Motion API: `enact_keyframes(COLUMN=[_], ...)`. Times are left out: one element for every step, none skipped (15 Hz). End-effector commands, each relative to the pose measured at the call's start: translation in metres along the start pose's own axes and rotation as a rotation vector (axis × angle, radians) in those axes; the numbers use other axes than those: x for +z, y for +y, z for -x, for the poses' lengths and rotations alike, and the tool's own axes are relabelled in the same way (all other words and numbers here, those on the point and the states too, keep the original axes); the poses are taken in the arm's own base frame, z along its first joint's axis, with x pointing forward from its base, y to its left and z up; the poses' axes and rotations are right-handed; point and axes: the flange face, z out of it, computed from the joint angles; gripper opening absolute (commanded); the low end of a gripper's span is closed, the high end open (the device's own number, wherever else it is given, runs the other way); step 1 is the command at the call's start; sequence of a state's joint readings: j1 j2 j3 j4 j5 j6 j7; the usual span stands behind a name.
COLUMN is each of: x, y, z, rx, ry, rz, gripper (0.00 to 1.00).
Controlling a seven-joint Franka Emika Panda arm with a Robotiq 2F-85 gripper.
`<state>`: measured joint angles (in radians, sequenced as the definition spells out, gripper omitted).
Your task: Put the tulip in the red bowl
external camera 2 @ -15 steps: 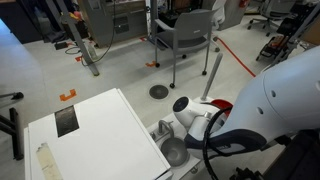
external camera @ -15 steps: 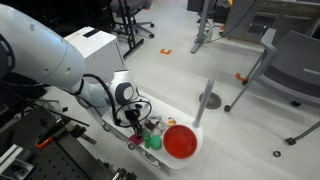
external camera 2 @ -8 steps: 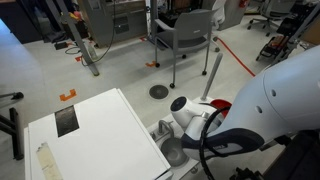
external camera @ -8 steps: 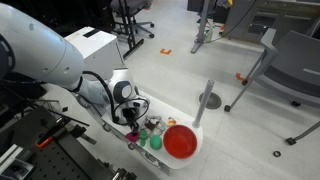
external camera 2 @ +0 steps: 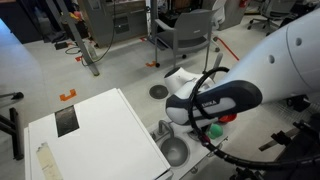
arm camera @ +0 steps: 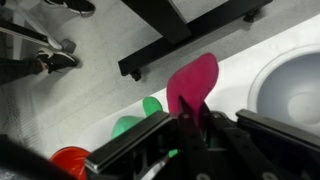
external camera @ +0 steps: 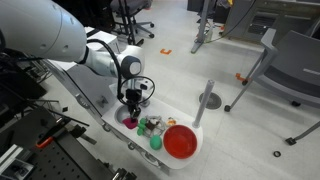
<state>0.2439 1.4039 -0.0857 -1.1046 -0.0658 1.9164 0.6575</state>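
The red bowl [external camera: 181, 141] is beyond the small green bowl. I will move my gripper past it, over the open middle of the red bowl, and let go of the tulip.
In the wrist view my gripper [arm camera: 190, 128] is shut on the tulip [arm camera: 193, 82], a magenta-pink flower head that sticks out past the fingertips. The red bowl [arm camera: 68, 162] shows at the bottom left of that view, well away from the tulip. In an exterior view the gripper [external camera: 132, 104] hangs above the left part of the white tray [external camera: 185, 113]. The red bowl [external camera: 181, 141] sits at the tray's right end. In the other exterior view my arm hides the gripper and most of the bowl.
A grey metal basin [arm camera: 296, 95] lies next to the tulip, and it also shows in an exterior view [external camera 2: 175, 152]. Bright green toy pieces [external camera: 154, 142] [arm camera: 133, 122] lie between gripper and bowl. An upright grey post [external camera: 204, 101] stands behind the bowl. Chairs stand on the floor beyond.
My arm has risen and swung back from the tray's front edge. The gripper now sits higher with the tulip in it.
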Motion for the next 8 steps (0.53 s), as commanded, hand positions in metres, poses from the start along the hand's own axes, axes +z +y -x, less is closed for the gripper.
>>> enact_keyframes(x=[-0.022,-0.026,-0.029,-0.031,-0.032,-0.031,-0.031,-0.027], y=[0.05,0.064,0.077,0.088,0.098,0.106,0.111,0.115], z=[-0.028,-0.035,-0.041,-0.045,-0.051,-0.058,-0.067,-0.075], rx=[0.149,0.177,0.201,0.217,0.236,0.254,0.281,0.294], ry=[-0.053,-0.064,-0.082,-0.101,-0.109,-0.113,-0.101,-0.109], rz=[0.024,0.024,0.023,0.014,0.003,-0.011,-0.035,-0.049], gripper=[0.02,0.02,0.02,0.02,0.02,0.02,0.02,0.02])
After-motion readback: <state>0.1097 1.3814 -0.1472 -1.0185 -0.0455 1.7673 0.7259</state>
